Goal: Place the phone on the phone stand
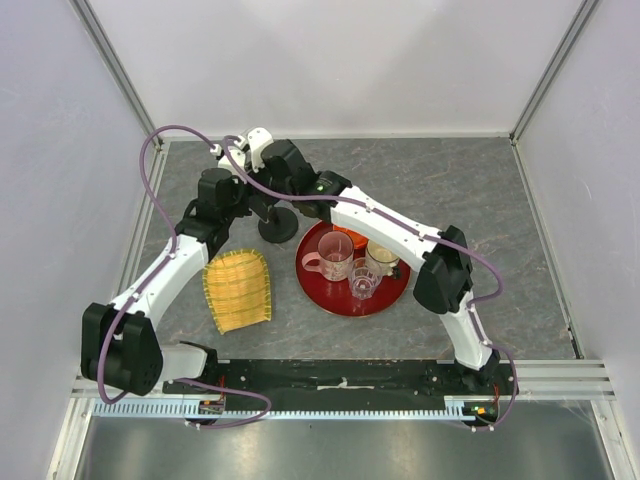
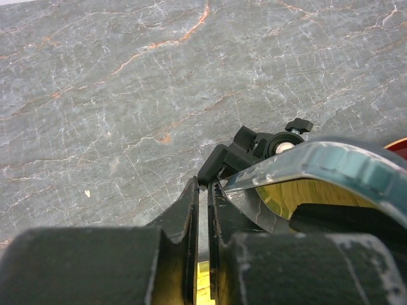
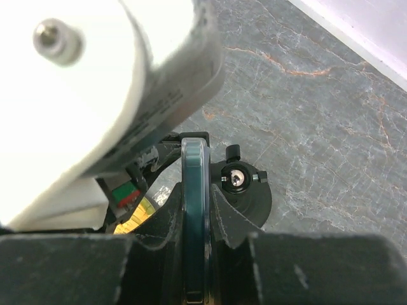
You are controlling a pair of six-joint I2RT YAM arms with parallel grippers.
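Note:
My right gripper will next move the upright phone and the stand together, and only then let go of the phone, which is already against the stand's bracket point(image 3: 217, 172).
My right gripper point(image 3: 195, 197) is shut on the phone point(image 3: 194, 171), a thin slab with a clear case, seen edge-on and held upright above the table. The black phone stand point(image 3: 245, 184) sits just right of and below it, with its round base and small bracket. In the left wrist view the phone's edge point(image 2: 318, 164) runs right of my left gripper point(image 2: 203, 181), whose jaws are shut and empty, with the stand's bracket point(image 2: 254, 143) just beyond. In the top view both grippers, left point(image 1: 256, 207) and right point(image 1: 283, 190), meet over the stand point(image 1: 278, 230); the phone is hidden there.
A round red tray point(image 1: 312, 285) with a pink mug point(image 1: 333, 256), a small glass point(image 1: 363, 280) and a cream-coloured mug point(image 1: 382, 258) sits right of the stand. A yellow woven mat point(image 1: 238, 290) lies front left. White walls enclose the grey marble table.

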